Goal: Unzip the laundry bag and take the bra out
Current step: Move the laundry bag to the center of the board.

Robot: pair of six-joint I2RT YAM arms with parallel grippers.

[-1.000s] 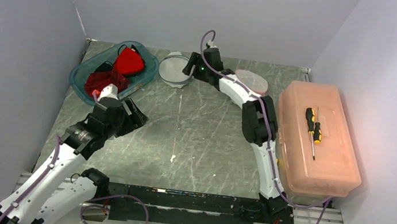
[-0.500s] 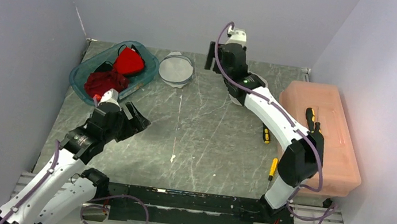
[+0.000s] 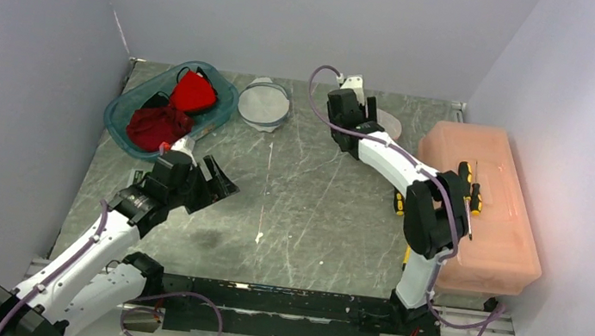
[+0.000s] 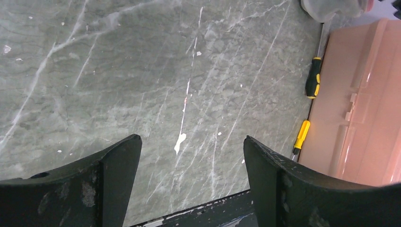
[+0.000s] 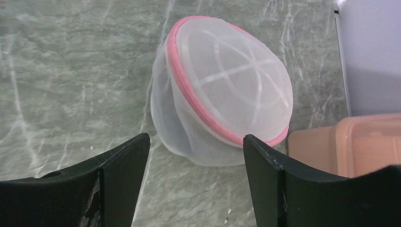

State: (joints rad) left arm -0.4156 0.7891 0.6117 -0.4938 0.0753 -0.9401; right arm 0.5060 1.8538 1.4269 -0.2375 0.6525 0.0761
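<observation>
Next, my right gripper lowers outward to close on the near part of the laundry bag's pink rim [image 5: 213, 124], below and outward of it. The reason is that this rim stands raised.
The laundry bag [image 5: 227, 85] is a domed white mesh pouch with a pink rim, lying on the table at the back right [image 3: 388, 128]. Its corner also shows in the left wrist view [image 4: 331, 7]. My right gripper [image 5: 196, 138] hovers open just in front of it [image 3: 361, 98], touching nothing. No bra shows through its mesh. A red bra [image 3: 194, 92] with black straps lies in the teal bin [image 3: 122, 121]. My left gripper [image 4: 192, 138] stands open over bare table near the left middle [image 3: 221, 180].
A second mesh bag with a grey rim [image 3: 265, 103] lies beside the bin. A dark red cloth [image 3: 156, 125] is in the bin. A pink plastic box [image 3: 480, 209] with two screwdrivers [image 3: 469, 191] on it fills the right side. Two more screwdrivers [image 4: 312, 82] [image 4: 300, 136] lie against it.
My right arm left the grey-rimmed bag, rose at the back, and came down by the pink-rimmed bag. My left gripper moved right, away from the bin.
</observation>
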